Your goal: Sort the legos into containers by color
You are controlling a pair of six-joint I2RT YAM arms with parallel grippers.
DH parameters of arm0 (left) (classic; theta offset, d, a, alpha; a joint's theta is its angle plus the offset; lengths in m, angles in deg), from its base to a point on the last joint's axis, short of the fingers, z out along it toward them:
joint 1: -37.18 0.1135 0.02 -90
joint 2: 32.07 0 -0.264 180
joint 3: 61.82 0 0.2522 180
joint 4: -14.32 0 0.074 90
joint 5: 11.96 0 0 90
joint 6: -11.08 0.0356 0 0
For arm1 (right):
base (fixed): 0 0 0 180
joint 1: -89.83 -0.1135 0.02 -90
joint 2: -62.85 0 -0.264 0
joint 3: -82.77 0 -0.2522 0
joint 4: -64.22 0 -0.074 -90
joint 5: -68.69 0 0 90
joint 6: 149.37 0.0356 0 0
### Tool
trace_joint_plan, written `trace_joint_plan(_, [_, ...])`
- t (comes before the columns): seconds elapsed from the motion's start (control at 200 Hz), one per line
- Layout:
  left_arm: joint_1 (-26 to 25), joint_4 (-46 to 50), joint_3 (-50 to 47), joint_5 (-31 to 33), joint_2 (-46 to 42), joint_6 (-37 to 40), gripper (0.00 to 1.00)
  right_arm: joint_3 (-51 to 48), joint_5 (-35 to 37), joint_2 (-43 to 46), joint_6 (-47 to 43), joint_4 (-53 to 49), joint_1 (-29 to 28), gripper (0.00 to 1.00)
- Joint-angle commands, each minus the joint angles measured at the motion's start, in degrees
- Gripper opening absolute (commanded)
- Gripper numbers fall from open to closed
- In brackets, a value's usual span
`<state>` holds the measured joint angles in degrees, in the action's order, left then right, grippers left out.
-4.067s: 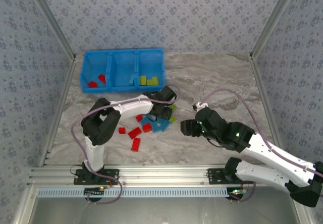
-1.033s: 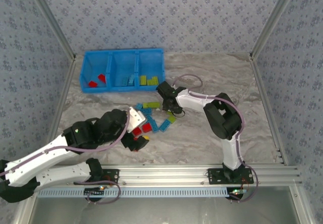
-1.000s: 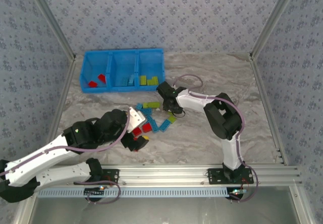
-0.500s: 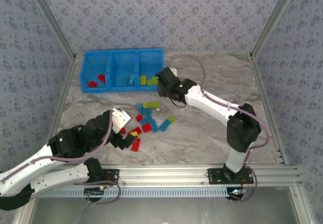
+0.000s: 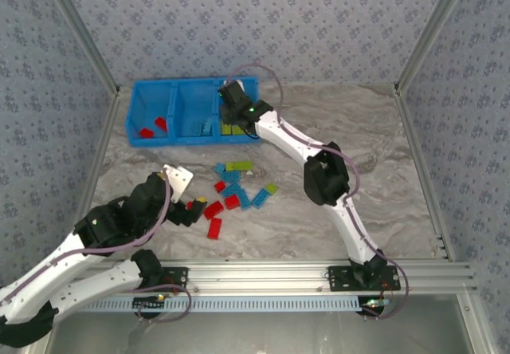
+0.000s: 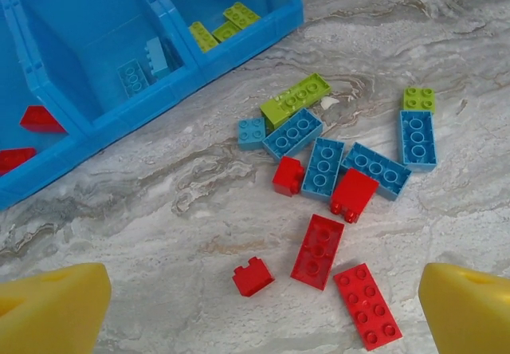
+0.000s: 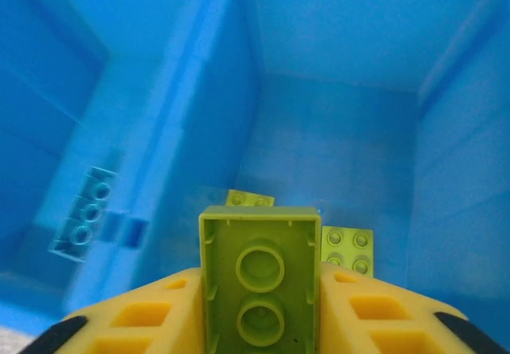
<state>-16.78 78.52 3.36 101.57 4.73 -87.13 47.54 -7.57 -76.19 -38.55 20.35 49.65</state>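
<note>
The small red brick lies at an angle to my left gripper's open fingers, so I should turn and lower the gripper next until they straddle its sides.
The three joined blue containers [image 5: 177,111] stand at the back left. My right gripper [image 5: 233,107] hangs over the right bin, shut on a yellow-green brick [image 7: 259,278] held underside up between its yellow fingers [image 7: 374,314]; three yellow-green bricks [image 7: 347,249] lie on the bin floor below. Loose legos lie mid-table: red bricks [image 6: 317,251], light blue ones [image 6: 292,133] and a long yellow-green one [image 6: 295,99]. My left gripper [image 5: 187,210] hovers open above the near red bricks, a small red brick [image 6: 253,277] below its gap.
The left bin holds red bricks [image 5: 153,127] and the middle bin light blue ones [image 5: 209,125]. The right arm [image 5: 319,171] stretches across the table just right of the pile. Metal frame posts and patterned walls close the sides.
The right arm has swung from the pile's right edge up to the right bin, carrying the yellow-green brick. The left arm has drawn back toward the near left, still open.
</note>
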Motion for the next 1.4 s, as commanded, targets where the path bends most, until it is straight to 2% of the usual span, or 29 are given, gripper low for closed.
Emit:
trace_joint_plan(0.0, [0.8,-0.2,-0.5,-0.1,-0.3,-0.6,0.99,6.0,-5.6,-2.7,-0.6,-3.4,1.4,0.45])
trace_joint_plan(0.065, [1.0,-0.2,-0.7,0.2,-0.1,-0.6,0.99,7.1,-6.9,-2.9,-1.2,-3.8,1.5,0.51])
trace_joint_plan(0.205, [1.9,-0.4,-0.5,1.7,1.0,-2.5,0.99,8.8,-7.3,-0.2,-2.1,-8.0,1.3,0.53])
trace_joint_plan(0.32, [2.2,-0.5,-0.1,6.8,3.4,-12.9,0.99,6.6,-8.1,6.1,-2.4,-11.6,0.3,0.52])
trace_joint_plan(0.435, [2.5,-0.7,-1.7,9.2,5.4,-24.8,0.99,-3.9,-7.6,16.4,-4.1,-11.4,-1.8,0.54])
trace_joint_plan(0.51, [4.5,-1.2,-3.3,9.2,6.7,-29.1,0.99,-12.5,-7.9,24.4,-5.6,-10.2,-3.6,0.55])
trace_joint_plan(0.585, [9.0,-2.2,-5.3,5.3,8.4,-31.4,0.97,-21.5,-8.0,32.3,-6.6,-9.2,-5.6,0.6])
trace_joint_plan(0.765, [19.4,-11.0,-12.4,-10.5,11.7,-34.1,0.95,-40.8,-7.2,50.1,-6.6,-8.3,-11.3,0.73])
trace_joint_plan(0.859, [21.7,-16.0,-15.2,-15.7,15.2,-34.5,0.94,-48.5,-6.6,57.4,-4.1,-7.7,-14.6,0.81])
trace_joint_plan(0.954, [22.1,-18.7,-16.2,-17.9,20.1,-33.7,0.94,-55.6,-5.5,62.6,0.4,-6.5,-17.3,0.97])
trace_joint_plan(0.989, [22.2,-19.4,-16.4,-17.6,21.9,-33.6,0.93,-58.1,-5.6,64.1,2.1,-5.8,-18.1,1.0])
trace_joint_plan(1.154, [22.8,-22.8,-18.1,-14.7,27.9,-33.0,0.86,-65.6,-7.0,66.1,6.9,-3.0,-21.0,1.0])
trace_joint_plan(1.249, [23.3,-24.3,-19.2,-13.0,30.1,-32.2,0.76,-66.0,-6.7,64.9,7.8,-2.9,-22.5,1.0])
trace_joint_plan(1.394, [24.2,-26.6,-20.3,-15.3,32.7,-31.7,0.61,-64.3,-7.7,62.4,7.6,-2.2,-23.5,1.0])
